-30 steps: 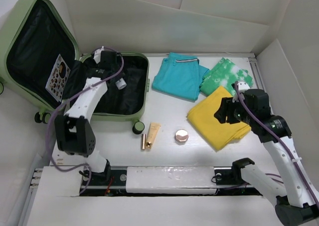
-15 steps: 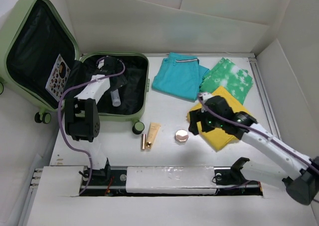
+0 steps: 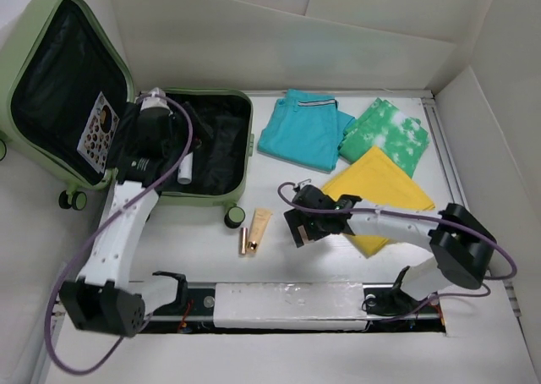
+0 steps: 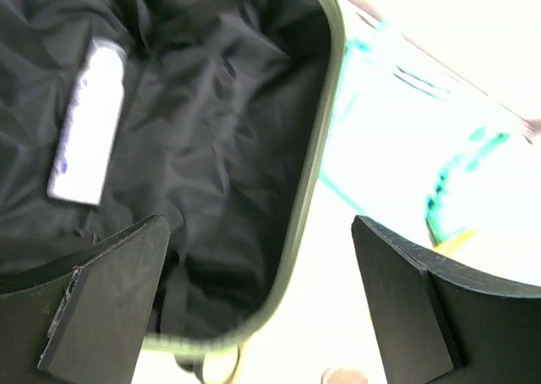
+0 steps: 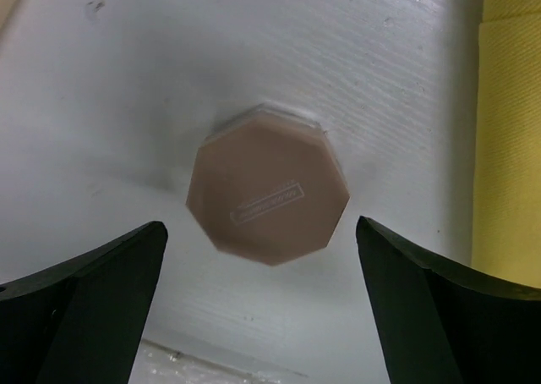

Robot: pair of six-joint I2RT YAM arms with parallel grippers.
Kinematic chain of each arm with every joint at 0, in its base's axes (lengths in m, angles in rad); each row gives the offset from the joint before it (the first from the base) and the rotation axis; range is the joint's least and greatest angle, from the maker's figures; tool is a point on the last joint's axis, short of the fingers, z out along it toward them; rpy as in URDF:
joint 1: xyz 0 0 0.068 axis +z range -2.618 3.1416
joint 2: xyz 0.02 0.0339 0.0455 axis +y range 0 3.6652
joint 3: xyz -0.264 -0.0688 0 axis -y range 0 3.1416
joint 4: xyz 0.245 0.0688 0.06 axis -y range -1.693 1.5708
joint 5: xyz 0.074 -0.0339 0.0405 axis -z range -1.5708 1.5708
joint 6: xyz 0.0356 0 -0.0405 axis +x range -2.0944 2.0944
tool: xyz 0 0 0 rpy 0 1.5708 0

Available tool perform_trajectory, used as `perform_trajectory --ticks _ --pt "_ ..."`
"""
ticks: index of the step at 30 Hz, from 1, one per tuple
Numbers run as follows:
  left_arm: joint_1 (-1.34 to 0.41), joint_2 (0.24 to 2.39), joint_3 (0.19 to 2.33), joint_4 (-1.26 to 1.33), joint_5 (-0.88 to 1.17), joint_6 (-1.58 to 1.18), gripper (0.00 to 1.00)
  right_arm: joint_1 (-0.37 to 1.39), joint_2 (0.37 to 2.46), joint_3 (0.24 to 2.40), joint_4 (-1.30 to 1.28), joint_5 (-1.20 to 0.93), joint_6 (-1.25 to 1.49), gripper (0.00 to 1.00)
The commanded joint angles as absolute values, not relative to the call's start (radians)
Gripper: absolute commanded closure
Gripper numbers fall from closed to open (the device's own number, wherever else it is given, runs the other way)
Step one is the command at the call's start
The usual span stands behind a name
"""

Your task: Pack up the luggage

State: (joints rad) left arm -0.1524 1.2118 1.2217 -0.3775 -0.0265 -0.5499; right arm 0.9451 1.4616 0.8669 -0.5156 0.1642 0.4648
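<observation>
The pinkish octagonal compact [image 5: 269, 189] is already between the open fingers, so I will move my right gripper down onto it and close on its opposite sides.
The pale green luggage [image 3: 239, 160] lies open at the left, its lid [image 3: 25, 54] propped up and its lining black. A white tube [image 3: 184, 168] lies inside it and also shows in the left wrist view [image 4: 84, 122]. My left gripper [image 3: 161, 147] hovers over the luggage, open and empty [image 4: 258, 308]. My right gripper [image 3: 303, 227] is low over the table and covers the compact in the top view. In the right wrist view a pinkish octagonal compact [image 5: 269, 189] lies between the open jaws of the right gripper [image 5: 260, 257], untouched.
A gold lipstick [image 3: 243, 240] and a beige tube [image 3: 260, 223] lie near the luggage's wheel [image 3: 233, 217]. Folded teal [image 3: 304, 128], green tie-dye [image 3: 387, 130] and yellow [image 3: 385, 194] clothes lie at the right. A sticker sheet [image 3: 101, 130] is in the lid. White walls surround the table.
My left gripper let the white tube go into the luggage and drew back. My right gripper moved left from the yellow cloth down to the compact.
</observation>
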Motion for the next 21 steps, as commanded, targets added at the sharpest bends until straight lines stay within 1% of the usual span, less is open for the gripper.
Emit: perform_trajectory --ticks 1,4,9,11,12,13,14,15,17,20,21 --pt "-0.155 1.1 1.102 -0.407 0.043 -0.54 0.13 0.957 1.526 0.887 -0.437 0.255 0.511 0.0" --pt "-0.155 1.03 1.04 -0.434 0.052 -0.54 0.13 0.957 1.59 0.897 -0.419 0.279 0.537 0.01" --pt "-0.155 0.945 1.041 -0.505 0.052 -0.519 0.13 0.976 1.637 0.907 -0.373 0.313 0.572 0.06" --pt "-0.155 0.934 1.051 -0.52 0.063 -0.518 0.13 0.986 1.646 0.926 -0.347 0.331 0.572 0.21" --pt "-0.155 0.925 1.06 -0.537 0.063 -0.508 0.13 0.986 1.646 0.927 -0.347 0.331 0.572 0.27" --pt "-0.155 0.925 1.06 -0.56 0.063 -0.508 0.13 0.986 1.646 0.943 -0.347 0.342 0.572 0.3" --pt "-0.155 0.913 1.069 -0.572 0.074 -0.494 0.15 0.986 1.646 0.972 -0.382 0.353 0.572 0.37" --pt "-0.155 0.913 1.069 -0.583 0.074 -0.494 0.15 0.986 1.635 0.992 -0.403 0.353 0.572 0.39" --pt "-0.155 0.904 1.069 -0.618 0.115 -0.48 0.16 0.997 1.609 1.07 -0.451 0.382 0.552 0.39" --pt "-0.17 0.874 1.008 -0.627 0.164 -0.471 0.19 0.997 1.531 1.176 -0.5 0.393 0.467 0.42" --pt "-0.17 0.856 0.965 -0.618 0.179 -0.48 0.19 0.988 1.531 1.275 -0.5 0.376 0.439 0.42"
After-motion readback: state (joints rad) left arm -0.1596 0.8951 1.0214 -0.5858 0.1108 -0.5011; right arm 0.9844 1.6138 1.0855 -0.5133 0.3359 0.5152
